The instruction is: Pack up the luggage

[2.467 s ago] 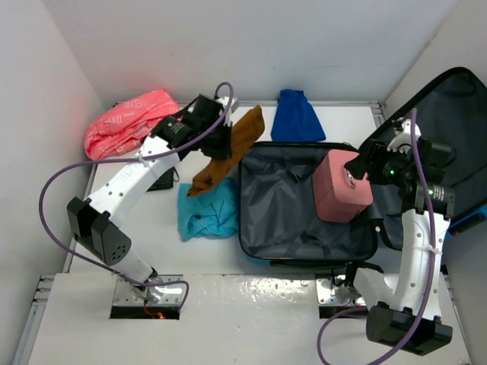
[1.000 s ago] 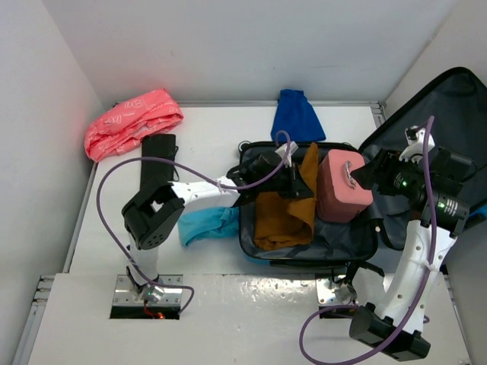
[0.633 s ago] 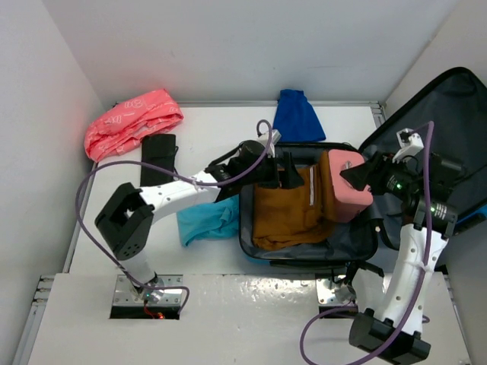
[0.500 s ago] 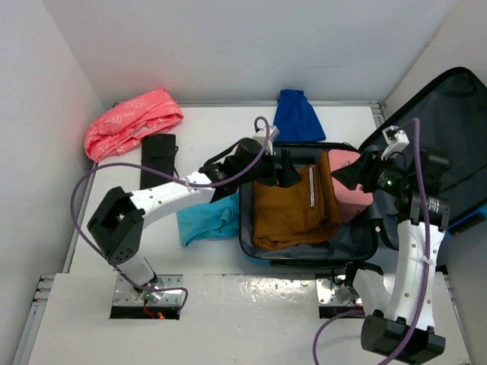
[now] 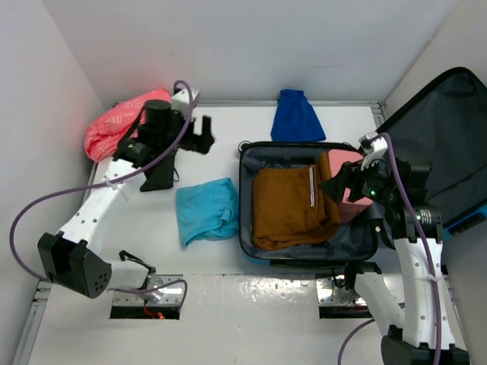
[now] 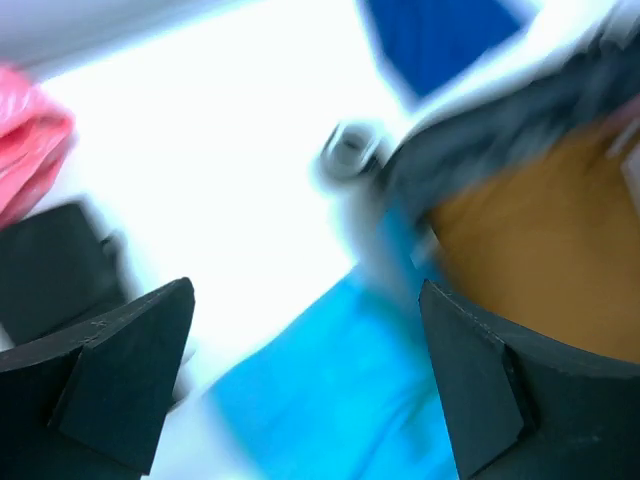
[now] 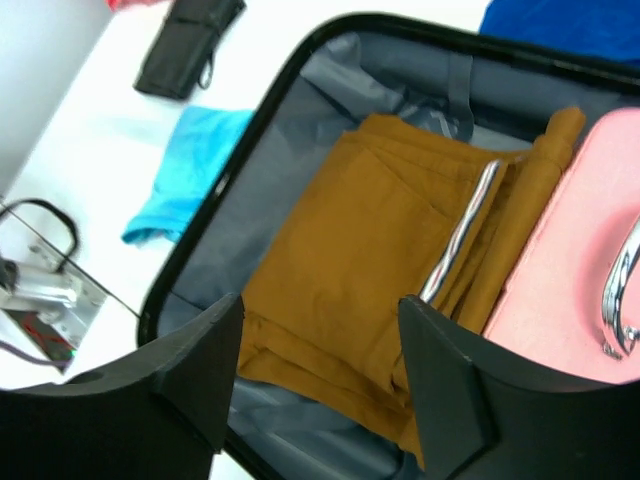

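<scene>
I need to lower my left gripper next and pull it back onto the middle of the turquoise garment point(image 5: 209, 205) point(image 6: 340, 385), because the garment is still on the tabletop outside the luggage.
The luggage point(image 5: 243, 209) lies open on the table, its dark grey lining showing and its lid point(image 5: 445, 122) standing up at the right. A folded brown garment point(image 5: 289, 205) lies inside it, with a pink case point(image 5: 346, 163) beside it against the right wall. My right gripper point(image 5: 336, 190) hovers open above them. In the right wrist view its fingers point(image 7: 190, 370) frame the brown garment point(image 7: 360, 250) with nothing between them, and the pink case point(image 7: 575, 290) is at the right. My left gripper point(image 5: 200, 135) is open over the bare table, left of the luggage.
A turquoise garment point(image 5: 205, 211) lies on the table left of the luggage, also seen blurred under the left gripper point(image 6: 310, 400). A black pouch point(image 5: 160, 171) and a pink bag point(image 5: 122, 122) are at the far left. A dark blue cloth point(image 5: 295, 114) lies behind the luggage.
My left gripper opened and let go of the brown garment in the luggage, then swung back left toward the pink bag. The right arm shifted slightly over the pink case.
</scene>
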Available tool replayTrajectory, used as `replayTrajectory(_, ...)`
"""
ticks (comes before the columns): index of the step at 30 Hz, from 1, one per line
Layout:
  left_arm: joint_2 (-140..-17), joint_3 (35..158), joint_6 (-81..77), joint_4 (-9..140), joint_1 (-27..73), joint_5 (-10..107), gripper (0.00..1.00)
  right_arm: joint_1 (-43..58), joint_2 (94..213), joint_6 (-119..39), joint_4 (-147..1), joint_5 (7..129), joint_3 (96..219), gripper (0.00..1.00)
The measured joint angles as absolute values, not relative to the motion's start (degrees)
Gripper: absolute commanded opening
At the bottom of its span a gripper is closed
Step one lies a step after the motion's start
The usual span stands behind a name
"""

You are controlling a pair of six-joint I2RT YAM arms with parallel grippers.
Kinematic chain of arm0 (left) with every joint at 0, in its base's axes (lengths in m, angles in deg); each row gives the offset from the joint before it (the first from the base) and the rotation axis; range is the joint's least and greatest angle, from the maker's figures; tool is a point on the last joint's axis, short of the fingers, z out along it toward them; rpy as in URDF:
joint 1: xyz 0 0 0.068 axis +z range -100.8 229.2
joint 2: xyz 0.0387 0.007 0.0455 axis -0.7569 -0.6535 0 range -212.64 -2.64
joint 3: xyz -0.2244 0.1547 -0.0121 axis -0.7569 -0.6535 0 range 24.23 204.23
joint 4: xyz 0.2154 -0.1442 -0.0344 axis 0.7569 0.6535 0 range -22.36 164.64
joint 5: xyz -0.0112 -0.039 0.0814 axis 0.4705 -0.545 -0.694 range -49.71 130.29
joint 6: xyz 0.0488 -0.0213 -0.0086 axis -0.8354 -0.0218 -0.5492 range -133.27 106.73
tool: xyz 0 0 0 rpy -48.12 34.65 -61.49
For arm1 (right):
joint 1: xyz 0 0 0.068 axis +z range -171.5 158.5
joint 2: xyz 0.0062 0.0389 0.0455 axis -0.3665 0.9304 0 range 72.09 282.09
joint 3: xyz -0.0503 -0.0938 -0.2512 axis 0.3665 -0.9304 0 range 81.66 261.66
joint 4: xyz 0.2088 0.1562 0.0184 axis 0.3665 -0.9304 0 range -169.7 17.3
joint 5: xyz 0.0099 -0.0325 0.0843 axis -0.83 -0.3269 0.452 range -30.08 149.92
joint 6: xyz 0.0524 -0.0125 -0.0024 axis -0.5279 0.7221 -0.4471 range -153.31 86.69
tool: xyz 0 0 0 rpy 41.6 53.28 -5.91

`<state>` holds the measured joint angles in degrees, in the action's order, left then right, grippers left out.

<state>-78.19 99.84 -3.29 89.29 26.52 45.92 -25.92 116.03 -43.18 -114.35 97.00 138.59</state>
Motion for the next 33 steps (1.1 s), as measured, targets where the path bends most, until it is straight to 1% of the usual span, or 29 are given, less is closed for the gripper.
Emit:
replayTrajectory(2, -77.1, 97.9, -10.8, 94.2, 32.5, 51.1, 1.0, -25.1, 115.1, -42.0, -115.1, 95.6, 137.7, 0.66)
replayTrajectory(5, -77.9, 94.6, -20.6, 101.8, 36.3, 56.4, 1.0, -24.6, 114.6, -40.8, -117.0, 93.7, 137.3, 0.69)
replayTrajectory(7, -79.2, 92.0, -25.8, 105.0, 36.1, 58.0, 1.0, -24.5, 114.5, -40.5, -117.9, 92.2, 137.3, 0.71)
replayTrajectory(10, -80.0, 85.6, -31.3, 105.4, 32.3, 57.6, 1.0, -24.4, 114.5, -40.4, -119.0, 89.2, 137.3, 0.72)
replayTrajectory(14, -79.8, 75.4, -33.3, 102.1, 23.7, 53.3, 1.0, -24.4, 115.4, -40.9, -121.3, 85.2, 138.8, 0.75)
replayTrajectory(17, -80.8, 71.4, -33.2, 99.2, 21.3, 49.8, 1.0, -25.5, 116.8, -42.0, -122.8, 83.3, 142.4, 0.78)
replayTrajectory(20, -84.7, 70.9, -32.2, 94.8, 21.1, 45.8, 1.0, -28.4, 117.6, -43.2, -123.9, 82.3, 145.2, 0.81)
replayTrajectory(23, -90.3, 71.3, -31.4, 91.1, 21.2, 43.3, 1.0, -31.4, 118.3, -44.1, -125.9, 81.7, 147.9, 0.81)
replayTrajectory(28, -96.0, 75.9, -31.0, 90.5, 21.0, 43.9, 1.0, -35.8, 119.8, -45.4, -129.5, 81.5, 151.8, 0.82)
replayTrajectory(29, -96.7, 76.6, -31.0, 90.3, 21.0, 44.1, 0.98, -36.2, 120.1, -45.5, -130.1, 81.3, 152.4, 0.82)
replayTrajectory(30, -97.4, 77.2, -30.9, 90.2, 21.0, 44.4, 0.92, -36.4, 120.3, -45.7, -130.7, 81.2, 152.9, 0.82)
replayTrajectory(31, -98.0, 77.8, -30.7, 90.2, 20.9, 44.6, 0.75, -36.4, 120.6, -46.0, -131.2, 81.1, 153.5, 0.82)
replayTrajectory(32, -98.6, 78.4, -30.2, 90.2, 20.9, 45.2, 0.65, -36.4, 120.7, -46.4, -131.7, 81.0, 154.1, 0.82)
replayTrajectory(33, -99.1, 78.9, -29.5, 90.2, 20.9, 45.9, 0.49, -36.4, 120.9, -46.6, -132.0, 81.0, 154.5, 0.82)
